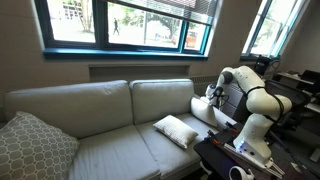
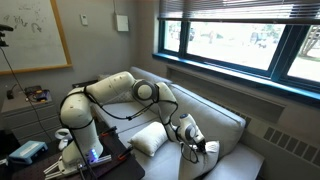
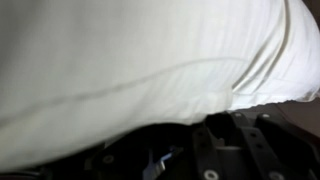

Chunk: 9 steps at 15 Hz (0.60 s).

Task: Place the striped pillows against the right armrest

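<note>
The gripper moves the held striped pillow lower and back toward my base next and releases it there, as the pillow is already at the armrest end [image 1: 222,118] of the sofa.
One striped pillow [image 1: 203,110] stands on edge against the right armrest [image 1: 222,118] of the sofa, and it also shows in an exterior view [image 2: 150,138]. My gripper [image 1: 212,95] is at this pillow's upper edge and is shut on it. In the wrist view the cream pillow [image 3: 130,60] fills most of the picture and covers the fingertips of my gripper [image 3: 205,125]. The second striped pillow [image 1: 175,130] lies flat on the right seat cushion, apart from the gripper. In an exterior view my gripper [image 2: 186,130] is raised at the top edge of the armrest pillow, pinching it.
A larger grey lattice pillow [image 1: 30,145] leans at the sofa's far end. The sofa's back cushions [image 1: 100,100] stand under a window. The robot base and a dark table with cables [image 1: 240,155] crowd the armrest side. A VR hand controller is by the base.
</note>
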Available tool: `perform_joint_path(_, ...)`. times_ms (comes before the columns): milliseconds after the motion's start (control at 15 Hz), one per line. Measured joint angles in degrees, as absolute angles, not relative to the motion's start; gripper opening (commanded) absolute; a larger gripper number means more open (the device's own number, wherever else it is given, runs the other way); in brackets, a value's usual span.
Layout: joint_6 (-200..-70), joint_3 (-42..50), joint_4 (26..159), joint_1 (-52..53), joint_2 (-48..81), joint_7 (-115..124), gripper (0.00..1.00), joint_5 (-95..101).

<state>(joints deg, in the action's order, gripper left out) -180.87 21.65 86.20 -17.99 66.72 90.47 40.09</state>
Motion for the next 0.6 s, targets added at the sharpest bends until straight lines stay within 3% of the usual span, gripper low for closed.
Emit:
perform_joint_path(267, -168.1, 28.57, 85.94, -1.06, 69.98, 104.51, 0.04, 37.01)
perform_joint_path(600, -163.45, 30.17, 86.11, 5.25, 73.55, 105.59, 0.04, 27.99)
